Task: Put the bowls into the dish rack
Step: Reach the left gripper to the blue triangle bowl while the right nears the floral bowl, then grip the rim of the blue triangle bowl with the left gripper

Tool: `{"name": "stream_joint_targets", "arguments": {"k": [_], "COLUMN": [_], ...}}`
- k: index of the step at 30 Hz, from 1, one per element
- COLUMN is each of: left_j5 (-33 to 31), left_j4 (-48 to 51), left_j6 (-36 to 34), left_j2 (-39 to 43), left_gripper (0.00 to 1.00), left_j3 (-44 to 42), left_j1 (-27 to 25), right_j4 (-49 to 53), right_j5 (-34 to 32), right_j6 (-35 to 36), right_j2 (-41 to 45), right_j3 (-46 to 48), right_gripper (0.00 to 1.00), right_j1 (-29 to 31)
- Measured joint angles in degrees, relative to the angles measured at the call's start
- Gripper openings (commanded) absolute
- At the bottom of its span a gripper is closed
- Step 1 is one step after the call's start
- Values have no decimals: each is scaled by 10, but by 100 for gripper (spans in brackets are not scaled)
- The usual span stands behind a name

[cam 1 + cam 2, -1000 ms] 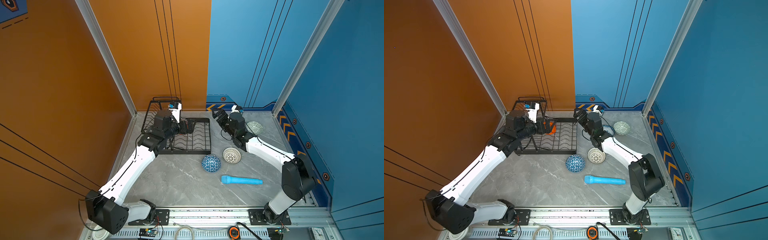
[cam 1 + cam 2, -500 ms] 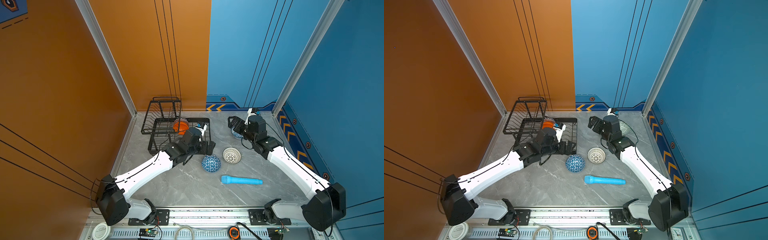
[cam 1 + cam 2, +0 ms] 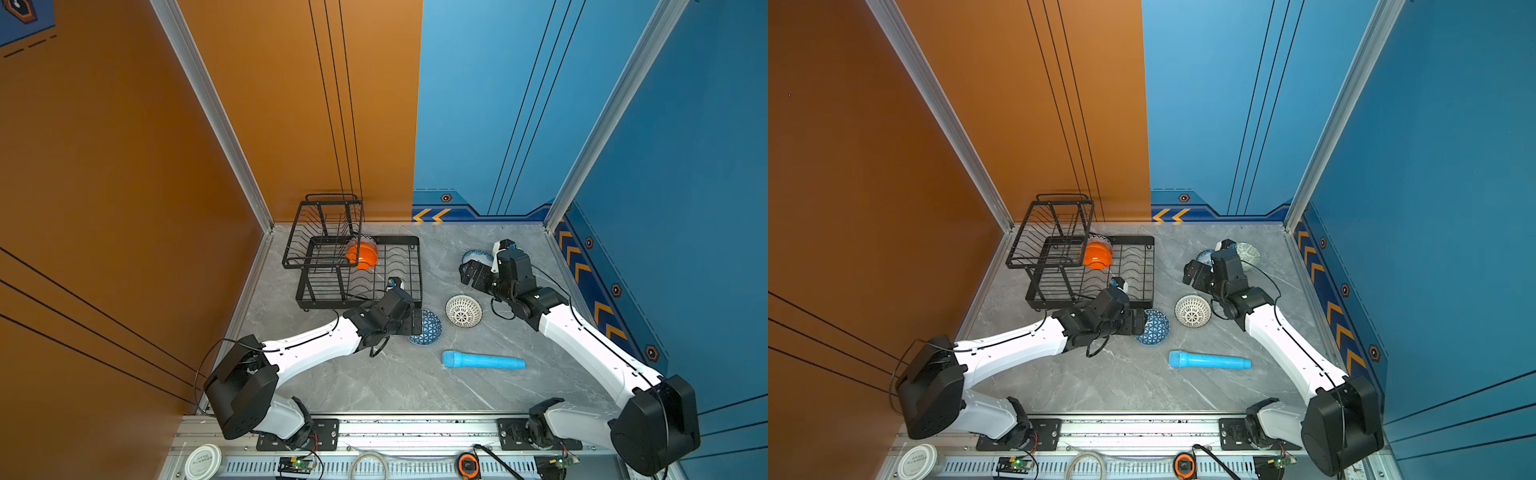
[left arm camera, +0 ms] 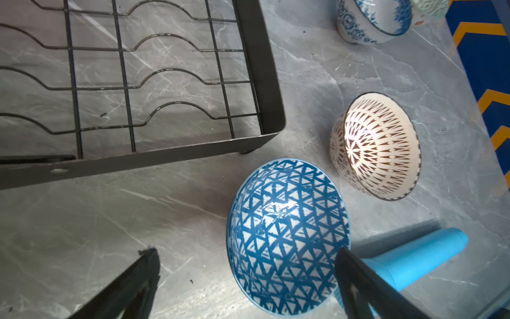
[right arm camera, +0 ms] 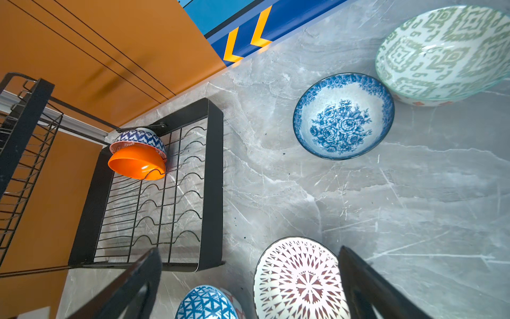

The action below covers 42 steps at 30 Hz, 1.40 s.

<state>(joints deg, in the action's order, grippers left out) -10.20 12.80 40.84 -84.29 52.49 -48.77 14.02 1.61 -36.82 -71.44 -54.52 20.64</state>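
Note:
My left gripper will move down next, with its fingers astride the blue triangle bowl's rim [image 3: 1138,335] [image 4: 230,250] on the side away from the white dark-dotted bowl, because the bare table there leaves room for a finger.
The black wire dish rack [image 3: 417,266] [image 3: 1151,266] [image 5: 212,176] stands at the back left. At the back of its lower tray a plain orange bowl [image 3: 363,257] [image 5: 136,163] leans on a blue zigzag bowl [image 5: 139,136]. My left gripper [image 3: 415,322] [image 4: 245,252] is open around the blue triangle bowl [image 3: 430,328] [image 4: 287,234], one finger by its rim. My right gripper [image 3: 469,274] [image 5: 248,251] hangs open between the white-blue floral bowl [image 3: 476,257] [image 5: 343,116] and the white dark-dotted bowl [image 3: 463,311] [image 5: 298,279]. The pale green bowl [image 3: 1248,252] [image 5: 444,52] sits behind.
A light blue cylinder [image 3: 482,359] [image 4: 414,256] lies on the grey table in front of the two nearer bowls, close to my left gripper's outer finger. The rack's front corner [image 4: 273,129] is just behind the blue triangle bowl. Walls close in on three sides.
My left gripper left the rack and came forward to the blue triangle bowl. My right gripper drew back from the rack's right side to the floral and dotted bowls.

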Motion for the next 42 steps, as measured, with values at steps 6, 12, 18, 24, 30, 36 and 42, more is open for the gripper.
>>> {"name": "stream_joint_targets", "arguments": {"k": [6,12,18,24,30,36,42], "left_j5": [-10,-10,-9,-9,-10,-9,-6], "left_j4": [-6,-10,-9,-8,-3,-5,-5], "left_j6": [36,54,56,50,44,36,33], "left_j2": [-37,-59,-101,-120,-137,-162,-181], "left_gripper": [90,73,61,38,27,24,14], "left_j3": [0,0,19,37,68,87,88], "left_j1": [0,-3,-7,-7,-7,-7,-7], "right_j4": [0,-1,-3,-8,-12,-16,-33], "right_j5": [19,38,58,73,79,89,96], "right_j6": [0,-1,-5,-7,-11,-17,-26], "right_j2": [0,0,0,0,0,0,0], "right_j3": [8,17,22,23,23,24,32], "right_gripper": [100,100,100,100,100,100,100], "right_j1": [-9,-31,-50,-59,-66,-73,-77]}}
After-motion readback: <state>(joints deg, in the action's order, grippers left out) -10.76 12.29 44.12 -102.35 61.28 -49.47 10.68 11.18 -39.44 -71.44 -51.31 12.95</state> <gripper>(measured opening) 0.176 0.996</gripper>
